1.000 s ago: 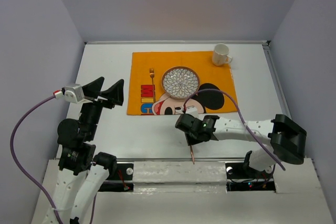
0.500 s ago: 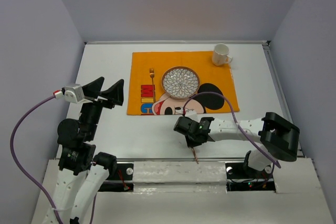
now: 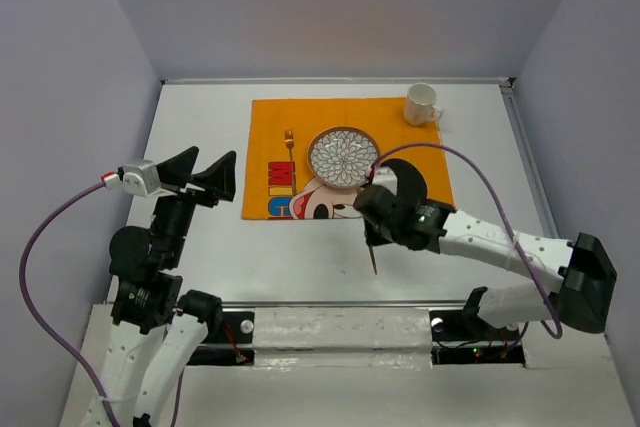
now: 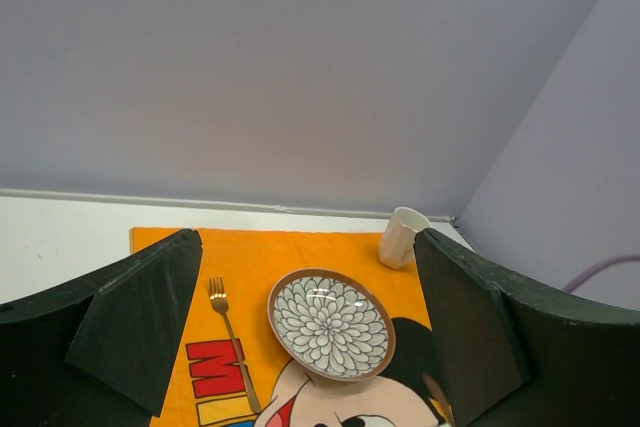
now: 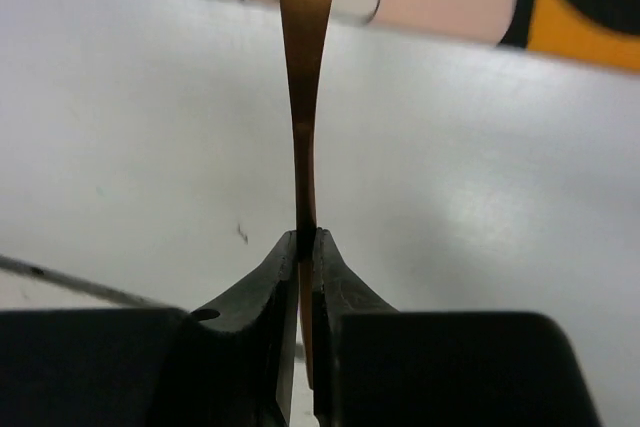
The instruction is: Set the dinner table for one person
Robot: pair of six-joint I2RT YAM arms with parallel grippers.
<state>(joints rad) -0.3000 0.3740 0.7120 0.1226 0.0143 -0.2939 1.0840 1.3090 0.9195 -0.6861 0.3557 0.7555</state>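
The fork lies on the opposite side, so my right gripper will move outward, then down to the mat [image 3: 270,122] on the plate's mug side [image 3: 395,156], and let go of the copper knife.
The white dinner table [image 3: 200,117] carries an orange Mickey Mouse mat [image 3: 270,122]. On the mat lie a patterned plate [image 3: 344,156], a gold fork [image 3: 289,142] to its left, and a white mug [image 3: 421,104] at the far right corner. My right gripper [image 3: 376,234] is shut on a copper knife [image 5: 303,97], held above the table at the mat's near edge; its end sticks out towards me [image 3: 374,263]. My left gripper [image 3: 196,176] is open and empty, raised over the table's left side. The plate [image 4: 331,323], fork [image 4: 232,335] and mug [image 4: 401,237] show between its fingers.
Grey walls enclose the table on three sides. The right arm's purple cable [image 3: 470,172] arcs over the mat's right part. The arm bases stand behind a metal strip [image 3: 330,319] at the near edge. Bare table [image 5: 480,197] lies under the knife.
My right gripper has moved away from the table's near edge, up and to the right, to the mat's near edge, carrying the knife. The left arm has not moved.
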